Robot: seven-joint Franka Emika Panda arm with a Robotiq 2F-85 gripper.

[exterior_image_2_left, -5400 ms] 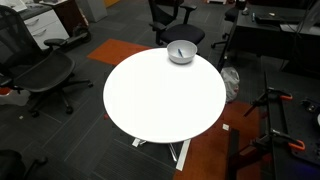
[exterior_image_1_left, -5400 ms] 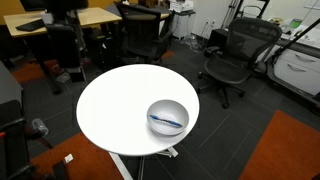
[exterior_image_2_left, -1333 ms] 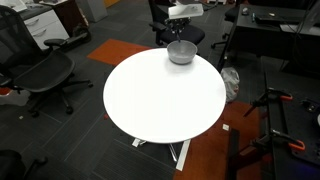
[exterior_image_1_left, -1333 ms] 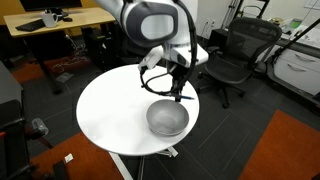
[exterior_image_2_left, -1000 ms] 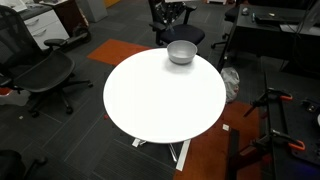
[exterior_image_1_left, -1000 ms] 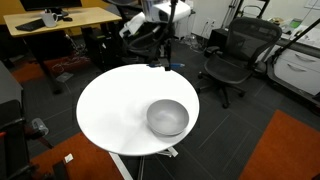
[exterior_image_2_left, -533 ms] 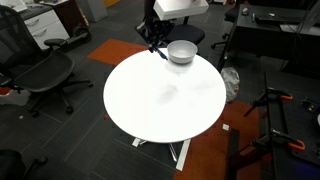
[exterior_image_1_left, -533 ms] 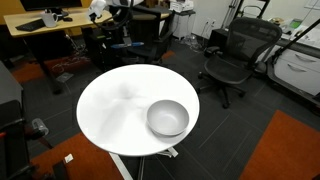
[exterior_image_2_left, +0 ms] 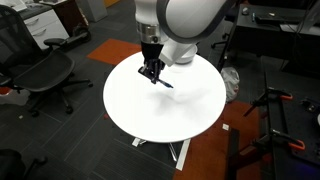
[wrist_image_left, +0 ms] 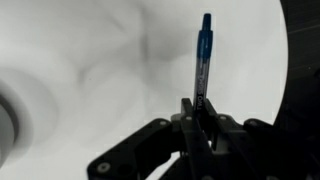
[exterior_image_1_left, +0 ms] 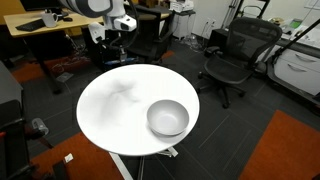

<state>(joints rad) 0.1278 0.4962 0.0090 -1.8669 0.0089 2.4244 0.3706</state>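
Note:
My gripper has the blue pen. I will lower it next toward the empty part of the white table (exterior_image_1_left: 119, 84) (wrist_image_left: 172, 68), moving slightly away from the table's edge.
My gripper (wrist_image_left: 200, 115) is shut on a blue pen (wrist_image_left: 203, 55), which sticks out past the fingertips over the white round table (wrist_image_left: 90, 60). In an exterior view the gripper (exterior_image_2_left: 152, 72) hangs just above the table (exterior_image_2_left: 170, 120) at its far middle, with the pen (exterior_image_2_left: 161, 82) pointing down at a slant. The grey bowl (exterior_image_1_left: 167, 118) stands empty near the table's (exterior_image_1_left: 110, 120) edge, well apart from the arm (exterior_image_1_left: 105, 25). The arm partly hides the bowl in the exterior view where it fills the top.
Black office chairs (exterior_image_1_left: 235, 55) (exterior_image_2_left: 40, 75) ring the table. A wooden desk (exterior_image_1_left: 60, 20) stands behind the arm. A patch of orange carpet (exterior_image_1_left: 285, 145) lies on the dark floor. A pale curved shape (wrist_image_left: 6, 110) shows at the wrist view's left edge.
The pen, which lay in the bowl several seconds ago, is now in my gripper. Over the last second the arm has swung away from the bowl across the table.

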